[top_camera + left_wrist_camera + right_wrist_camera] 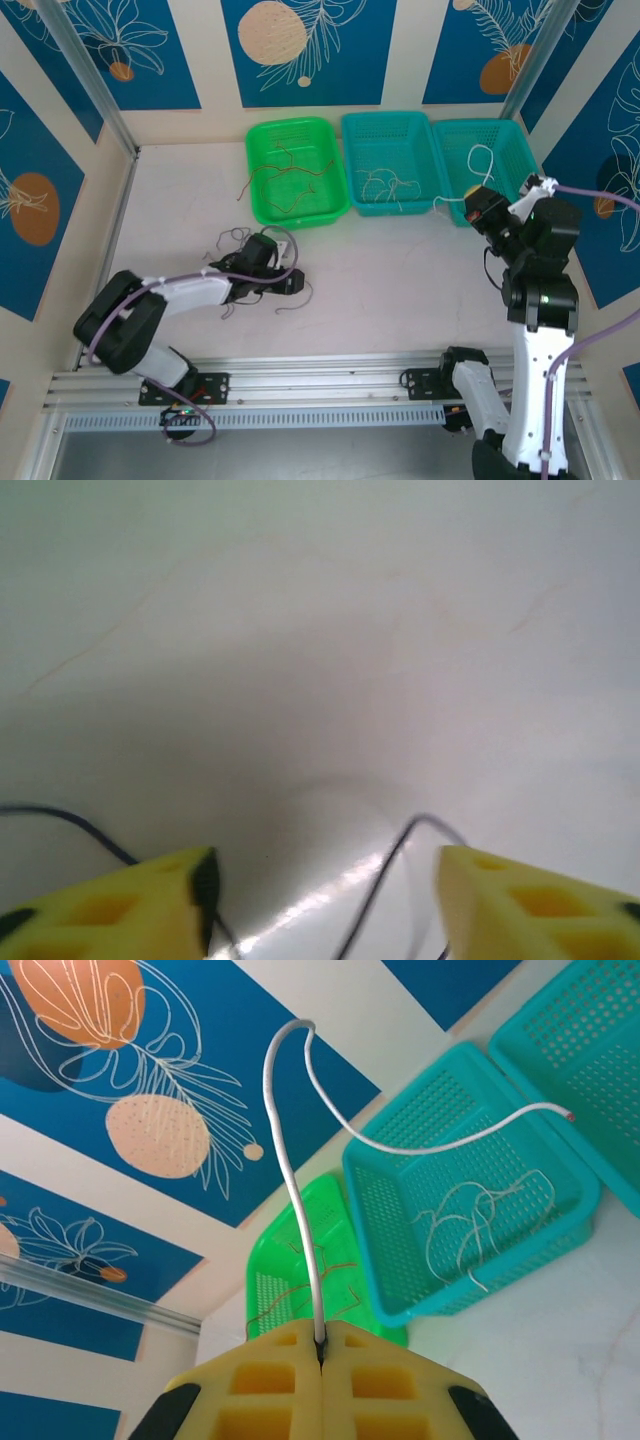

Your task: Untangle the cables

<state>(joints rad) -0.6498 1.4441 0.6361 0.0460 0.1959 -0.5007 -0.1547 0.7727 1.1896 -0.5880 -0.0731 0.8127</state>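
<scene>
I need to move the whitish cable outward with my right gripper, over the middle teal basket (472,1195), and let it go inside, because whitish wires are already in that basket.
A small tangle of dark purple-black cables (236,241) lies on the white table around my left gripper (292,279). The left wrist view has the yellow fingers (120,905) spread open just above the table, with a thin dark cable (392,865) arching up between them, touching neither. My right gripper (476,206) is raised near the teal baskets and shut on a whitish cable (287,1140). That cable rises from the closed pads (321,1345) and curls over to the right.
Three baskets stand at the back. The green basket (300,219) holds red-orange wires (285,180), the middle teal basket (395,209) holds whitish wires (385,183), and the right teal basket (520,140) is beside the right arm. A loose dark wire (292,300) lies near the left gripper.
</scene>
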